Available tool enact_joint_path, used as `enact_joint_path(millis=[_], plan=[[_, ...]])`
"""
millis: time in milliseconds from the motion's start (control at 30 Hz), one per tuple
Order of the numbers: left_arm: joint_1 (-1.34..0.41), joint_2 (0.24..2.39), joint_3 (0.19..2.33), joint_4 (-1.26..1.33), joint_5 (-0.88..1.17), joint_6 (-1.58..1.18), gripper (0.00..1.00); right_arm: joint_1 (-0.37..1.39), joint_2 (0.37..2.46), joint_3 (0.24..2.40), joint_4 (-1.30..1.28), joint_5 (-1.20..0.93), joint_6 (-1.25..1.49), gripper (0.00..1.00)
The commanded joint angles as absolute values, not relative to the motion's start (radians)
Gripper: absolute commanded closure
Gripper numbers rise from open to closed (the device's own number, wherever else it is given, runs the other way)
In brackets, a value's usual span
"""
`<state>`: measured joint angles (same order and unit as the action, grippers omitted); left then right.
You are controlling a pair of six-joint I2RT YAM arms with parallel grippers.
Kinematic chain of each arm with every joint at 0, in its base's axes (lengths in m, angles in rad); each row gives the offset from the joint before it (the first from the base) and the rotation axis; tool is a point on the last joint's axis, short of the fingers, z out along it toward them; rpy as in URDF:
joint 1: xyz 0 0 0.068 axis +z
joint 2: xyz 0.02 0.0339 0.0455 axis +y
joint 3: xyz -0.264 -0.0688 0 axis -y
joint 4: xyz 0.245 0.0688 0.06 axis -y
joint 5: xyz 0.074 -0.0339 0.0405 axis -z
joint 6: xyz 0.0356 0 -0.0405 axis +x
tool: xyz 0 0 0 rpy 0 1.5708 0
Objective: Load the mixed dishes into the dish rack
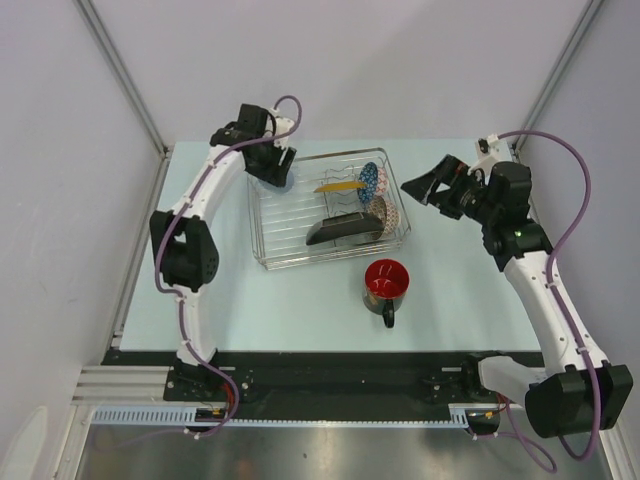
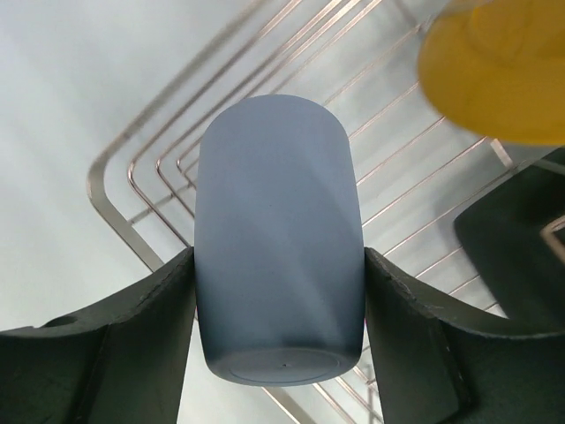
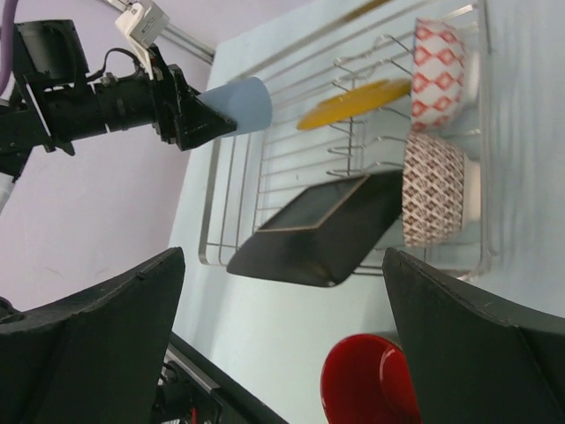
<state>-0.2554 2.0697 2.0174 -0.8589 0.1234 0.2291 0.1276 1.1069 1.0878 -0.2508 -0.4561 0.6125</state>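
Observation:
I will turn my left gripper next and bring the cup (image 2: 278,177) down and inward from the corner of the rack onto the rack's empty wires beside the yellow plate.
The silver wire dish rack (image 1: 268,228) stands mid-table. In it are the yellow plate (image 1: 340,185), a blue-lined bowl (image 1: 374,180), a brown-patterned bowl (image 1: 385,213) and the tilted square black plate (image 1: 338,232). My left gripper (image 1: 282,176) is shut on a pale blue-grey cup (image 2: 278,177) over the rack's far left corner; its fingers (image 2: 132,344) press both sides of the cup. The red-lined mug (image 1: 385,282) stands upright on the table in front of the rack. My right gripper (image 1: 418,190) hangs open and empty to the right of the rack, with the mug (image 3: 371,389) in front of it and to its left.
In the right wrist view the rack (image 3: 221,256) shows the black plate (image 3: 327,234) leaning over its near rim, the yellow plate (image 3: 353,104) on the prongs and both bowls (image 3: 434,190) on edge. Grey walls enclose the table on the left, back and right.

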Motion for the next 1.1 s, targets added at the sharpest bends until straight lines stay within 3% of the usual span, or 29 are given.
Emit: enact_joint_path(millis=[0, 433, 1067], plan=[[-0.294, 2.063, 2.057, -0.922, 0.002, 0.389, 1.00, 0.124, 1.072, 1.062, -0.265, -0.440, 0.601, 0.00], [-0.311, 2.244, 2.221, -1.097, 0.067, 0.557, 1.00, 0.124, 1.046, 1.028, -0.262, -0.443, 0.612, 0.00], [-0.314, 2.283, 2.218, -1.196, 0.152, 0.776, 1.00, 0.161, 1.051, 1.002, -0.245, -0.433, 0.626, 0.00]])
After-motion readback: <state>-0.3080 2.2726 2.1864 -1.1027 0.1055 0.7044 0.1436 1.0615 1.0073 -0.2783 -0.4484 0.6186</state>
